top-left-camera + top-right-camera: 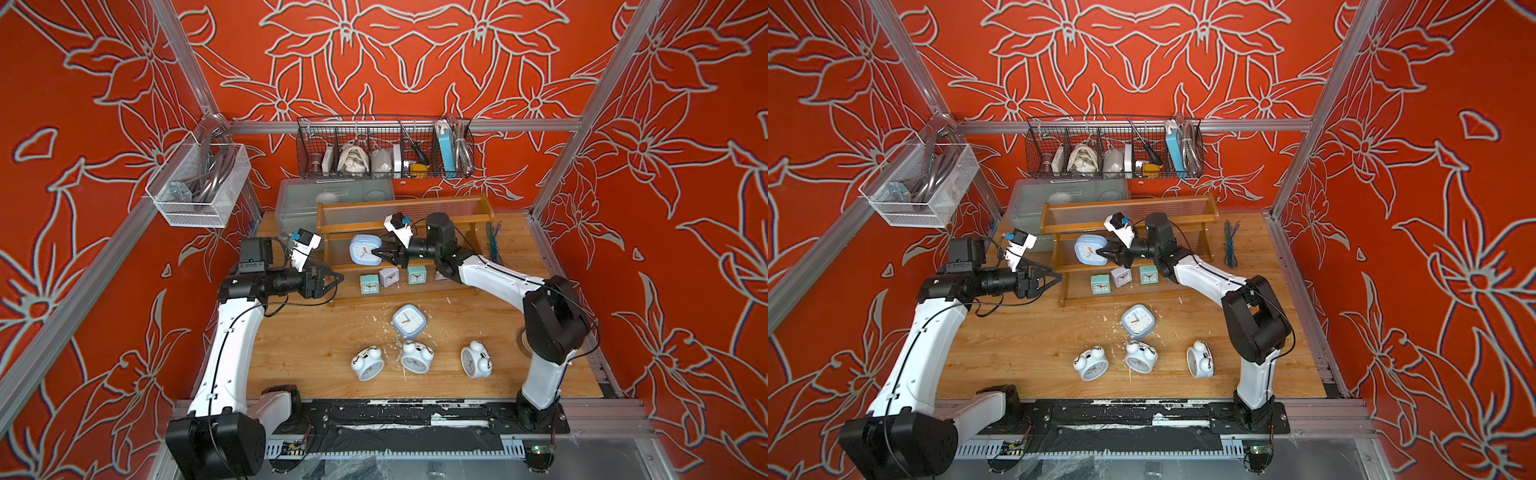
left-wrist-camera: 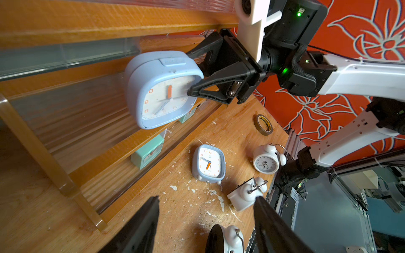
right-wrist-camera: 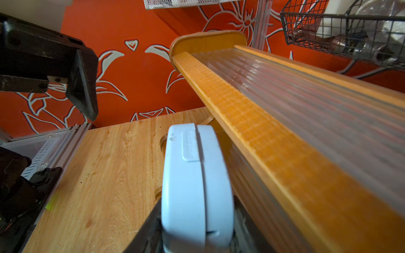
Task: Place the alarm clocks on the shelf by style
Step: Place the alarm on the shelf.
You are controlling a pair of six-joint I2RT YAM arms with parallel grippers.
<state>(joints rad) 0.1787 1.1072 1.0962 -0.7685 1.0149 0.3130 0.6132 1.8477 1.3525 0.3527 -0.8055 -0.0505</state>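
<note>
The light-blue clock still sticks out past the shelf's front, and the right gripper will next push it outward onto the middle level's empty end (image 1: 341,254) and release it.
My right gripper (image 1: 376,252) is shut on a light-blue square alarm clock (image 1: 365,249), holding it by its front and back at the left part of the shelf's (image 1: 403,216) middle tier; the clock (image 3: 195,186) takes up the lower middle of the right wrist view. Two teal cubes (image 1: 368,284) (image 1: 417,274) and a lilac cube (image 1: 389,276) stand on the lowest tier. On the table lie a second light-blue clock (image 1: 408,320) and three white twin-bell clocks (image 1: 368,364) (image 1: 415,356) (image 1: 476,359). My left gripper (image 1: 338,279) hangs open and empty left of the shelf.
A grey plastic bin (image 1: 332,199) stands behind the shelf, under a black wire basket (image 1: 384,149) on the back rail. A white mesh basket (image 1: 199,187) hangs at the left. Green wire ties (image 1: 494,243) lie right of the shelf, and a tape roll (image 2: 264,124) near my right arm.
</note>
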